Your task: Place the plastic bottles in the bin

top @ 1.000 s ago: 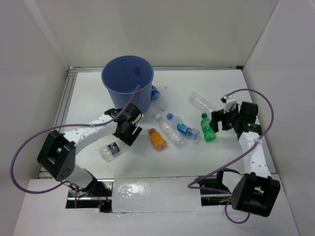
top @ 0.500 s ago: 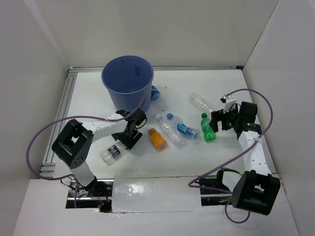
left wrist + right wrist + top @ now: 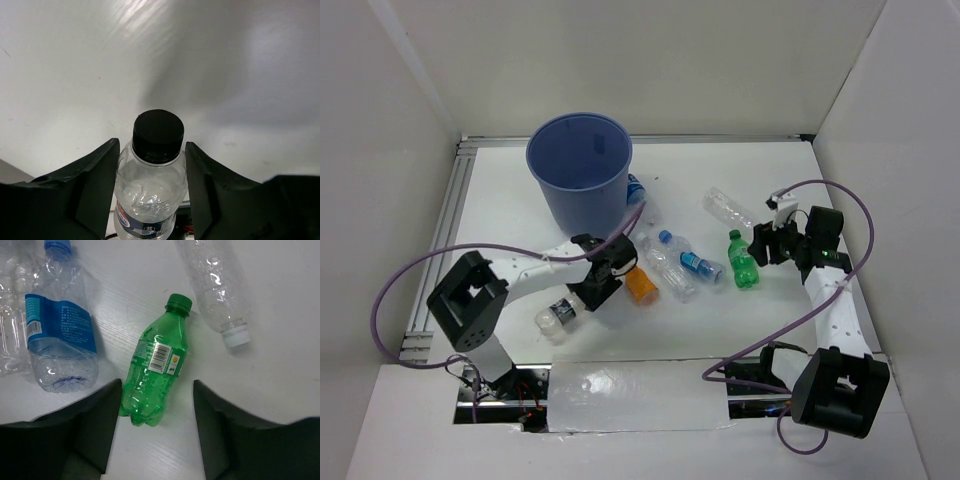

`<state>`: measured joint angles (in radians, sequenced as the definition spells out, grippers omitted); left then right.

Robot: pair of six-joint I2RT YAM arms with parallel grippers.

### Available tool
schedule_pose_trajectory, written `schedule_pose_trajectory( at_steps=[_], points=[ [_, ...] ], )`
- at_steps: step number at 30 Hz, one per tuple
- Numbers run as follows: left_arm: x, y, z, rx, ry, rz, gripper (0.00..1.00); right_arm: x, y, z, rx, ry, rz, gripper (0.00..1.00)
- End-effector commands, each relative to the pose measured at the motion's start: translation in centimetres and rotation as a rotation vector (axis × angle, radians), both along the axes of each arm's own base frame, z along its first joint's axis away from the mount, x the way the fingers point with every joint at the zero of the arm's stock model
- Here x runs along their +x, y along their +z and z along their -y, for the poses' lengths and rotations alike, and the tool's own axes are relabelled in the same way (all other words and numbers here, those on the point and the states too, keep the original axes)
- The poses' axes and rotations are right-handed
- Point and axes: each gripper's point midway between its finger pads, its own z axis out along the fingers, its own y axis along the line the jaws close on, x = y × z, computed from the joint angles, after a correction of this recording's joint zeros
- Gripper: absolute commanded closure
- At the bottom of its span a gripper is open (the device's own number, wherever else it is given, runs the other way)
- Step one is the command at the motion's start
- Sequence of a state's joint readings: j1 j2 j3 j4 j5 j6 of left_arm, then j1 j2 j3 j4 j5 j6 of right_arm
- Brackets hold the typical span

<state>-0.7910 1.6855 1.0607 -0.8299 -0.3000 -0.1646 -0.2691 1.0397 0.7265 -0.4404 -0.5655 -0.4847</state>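
Observation:
I should next lift my left gripper up and outward, tilt the clear bottle over the blue bin's opening and then let it go, because the bin's rim is higher than the table.
My left gripper is shut on a clear bottle with a blue label. Both fingers press its shoulders just below the cap, low over the table near the front left. The blue bin stands upright at the back left. In the right wrist view my right gripper is open, straddling the base of the green bottle, which lies flat. There is a gap on its right side. An orange bottle lies beside the left gripper.
Three clear bottles lie between the arms, and another rests against the bin's right side. White walls close in the table on three sides. A metal rail runs along the left edge.
My left gripper swung right and toward the near edge, then closed on the clear bottle. The right gripper's jaws have narrowed a little over the green bottle.

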Motion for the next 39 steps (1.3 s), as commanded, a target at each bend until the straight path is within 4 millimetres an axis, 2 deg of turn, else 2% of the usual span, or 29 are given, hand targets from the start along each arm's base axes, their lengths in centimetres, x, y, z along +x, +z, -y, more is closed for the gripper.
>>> schedule_pose_trajectory(
  at_steps=[1,4,5,6,8,9,10,11,12,14,15,16,19,21,22,24,26,27,29,31,32,33,35,36,37,39],
  points=[
    [-0.4,5.5,4.3,-0.165,-0.083,0.079,0.94,0.2,1.1,-0.6,-0.007,0.063,0.071,0.36],
    [0.1,11.5,7.8,-0.343,-0.14,0.197,0.99,0.2,1.3,-1.0,0.001,0.088,0.08,0.72],
    [1.1,15.1,9.1,-0.433,-0.144,0.275,1.0,0.0,0.9,-1.1,0.004,0.088,0.072,0.95],
    [1.4,16.9,9.9,-0.49,-0.151,0.304,1.0,0.0,0.9,-1.1,0.004,0.088,0.072,1.0],
    [2.0,21.1,12.2,-0.631,-0.186,0.371,1.0,0.0,0.9,-1.1,0.004,0.088,0.072,0.97],
    [2.5,25.8,14.2,-0.774,-0.233,0.447,1.0,0.0,0.9,-1.1,0.004,0.088,0.072,0.92],
    [2.5,27.5,14.2,-0.803,-0.245,0.48,1.0,0.0,0.9,-1.1,0.004,0.088,0.072,0.88],
    [3.1,31.0,15.8,-0.921,-0.273,0.555,1.0,0.0,1.0,-1.2,0.011,0.095,0.074,0.84],
    [3.3,34.4,16.7,-1.003,-0.306,0.624,1.0,0.0,1.0,-1.2,0.011,0.095,0.074,0.71],
    [4.4,39.2,16.8,-1.116,-0.323,0.748,1.0,-0.1,1.0,-1.4,0.019,0.104,0.076,0.67],
    [5.1,42.9,16.7,-1.203,-0.324,0.859,1.0,-0.1,1.0,-1.4,0.019,0.104,0.076,0.65],
    [6.4,44.5,16.0,-1.233,-0.291,0.92,1.0,-0.1,1.1,-1.6,0.025,0.111,0.078,0.59],
    [9.2,49.2,13.2,-1.333,-0.157,1.144,1.0,0.1,1.3,-1.6,0.031,0.104,0.084,0.47],
    [12.2,49.9,10.1,-1.314,-0.026,1.256,1.0,0.1,1.0,-1.6,0.034,0.104,0.076,0.38],
    [13.1,50.1,8.9,-1.322,0.035,1.289,1.0,0.5,1.2,-1.5,0.032,0.104,0.083,0.33],
    [15.3,50.7,5.4,-1.285,0.153,1.395,1.0,0.6,1.3,-1.3,0.03,0.088,0.084,0.28],
    [17.3,49.4,4.4,-1.269,0.217,1.391,1.0,0.9,1.4,-1.1,0.024,0.082,0.083,0.26],
    [18.4,49.4,2.9,-1.253,0.259,1.419,1.0,0.9,1.4,-1.1,0.024,0.082,0.083,0.26],
    [19.8,48.5,1.7,-1.217,0.315,1.432,1.0,1.2,1.7,-0.9,0.021,0.069,0.098,0.23],
    [22.0,46.4,0.4,-1.144,0.384,1.417,1.0,1.5,1.4,-0.5,0.027,0.038,0.085,0.23],
    [22.7,45.6,0.1,-1.115,0.403,1.406,0.95,1.9,2.0,-0.4,0.027,0.033,0.105,0.23],
    [23.3,45.1,-0.2,-1.095,0.413,1.395,0.92,2.0,1.6,-0.2,0.023,0.024,0.092,0.22],
    [24.7,42.6,-0.4,-1.04,0.431,1.344,0.82,2.9,1.7,0.3,0.023,-0.006,0.098,0.2],
    [24.7,42.6,-0.4,-1.04,0.431,1.344,0.63,3.3,2.1,0.4,0.02,-0.006,0.109,0.18],
    [25.3,41.2,-0.7,-1.012,0.443,1.322,0.53,3.4,1.7,0.4,0.023,-0.006,0.097,0.17],
    [25.5,40.5,-0.9,-1.003,0.445,1.311,0.32,4.7,2.2,1.0,0.003,-0.007,0.114,0.17]
  ],
)
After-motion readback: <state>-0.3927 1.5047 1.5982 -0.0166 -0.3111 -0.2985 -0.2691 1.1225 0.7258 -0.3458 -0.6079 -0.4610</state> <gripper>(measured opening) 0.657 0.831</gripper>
